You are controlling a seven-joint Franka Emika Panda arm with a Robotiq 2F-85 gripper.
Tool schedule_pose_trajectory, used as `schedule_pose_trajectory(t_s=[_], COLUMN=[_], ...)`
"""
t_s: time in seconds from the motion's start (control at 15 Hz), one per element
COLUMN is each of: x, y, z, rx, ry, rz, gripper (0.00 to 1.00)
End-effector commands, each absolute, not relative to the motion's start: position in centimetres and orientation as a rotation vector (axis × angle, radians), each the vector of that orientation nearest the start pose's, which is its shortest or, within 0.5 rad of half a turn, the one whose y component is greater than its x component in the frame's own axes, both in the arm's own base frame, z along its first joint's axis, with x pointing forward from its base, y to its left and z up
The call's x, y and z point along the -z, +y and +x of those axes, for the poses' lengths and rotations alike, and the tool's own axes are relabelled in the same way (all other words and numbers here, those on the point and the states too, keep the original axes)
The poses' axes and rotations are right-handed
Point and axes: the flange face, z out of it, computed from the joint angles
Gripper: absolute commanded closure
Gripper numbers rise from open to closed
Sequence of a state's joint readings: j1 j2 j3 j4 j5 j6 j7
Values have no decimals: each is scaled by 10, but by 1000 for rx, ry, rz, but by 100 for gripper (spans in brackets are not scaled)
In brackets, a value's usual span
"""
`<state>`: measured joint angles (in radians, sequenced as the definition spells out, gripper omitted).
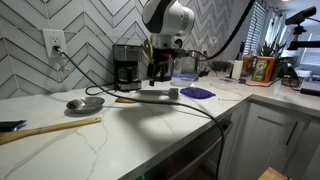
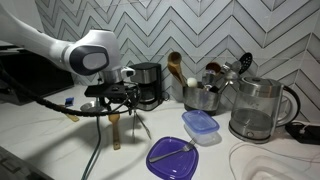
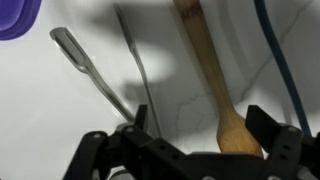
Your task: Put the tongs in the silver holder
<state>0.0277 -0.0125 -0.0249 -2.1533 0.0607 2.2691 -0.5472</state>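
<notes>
My gripper goes left in the wrist view and down to close next, since the tongs' arm nearer the spoon is below it on that side.
The tongs (image 3: pixel 100 75) lie open in a V on the white counter, their joined end by my left finger. They show as a light silver strip in an exterior view (image 1: pixel 150 97). My gripper (image 3: pixel 200 125) is open and hovers low over the counter, also seen in both exterior views (image 1: pixel 158 76) (image 2: pixel 115 103). The bowl of a wooden spoon (image 3: pixel 232 130) lies between its fingers, and the tongs sit just outside them. The silver holder (image 2: pixel 203 98), with wooden spoons sticking out, stands well to the side by the wall.
A coffee maker (image 2: pixel 147 84) stands behind the gripper. A glass kettle (image 2: pixel 258 108) stands beside the holder, and a blue container (image 2: pixel 200 125) and a purple lid (image 2: pixel 172 155) lie in front of the holder. A grey ladle-like dish (image 1: pixel 85 103) and a long wooden stick (image 1: pixel 50 128) lie nearby. A cable (image 3: pixel 280 60) crosses the counter.
</notes>
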Motion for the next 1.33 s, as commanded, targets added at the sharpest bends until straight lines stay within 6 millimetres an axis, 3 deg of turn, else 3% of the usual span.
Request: schedule_pose_trajectory(t_s=[0.0,0.33,0.47,0.53,0.87,0.93,1.07,1.27], x=[-400,-385,-381,-380,-375,-375,-374,-375], y=[0,1,2,2,1,1,0,0], z=[565,578,583,585,593,594,596,597], rx=[225,221,219,219,220,221,222,232], ry=[-822,-835,-839,-838,-846,-847,-848,-856], rz=[-2989,-2955,-2964,-2968,-2981,-2983,-2995,-3009], gripper=[0,1,26,29,69,67,73,69])
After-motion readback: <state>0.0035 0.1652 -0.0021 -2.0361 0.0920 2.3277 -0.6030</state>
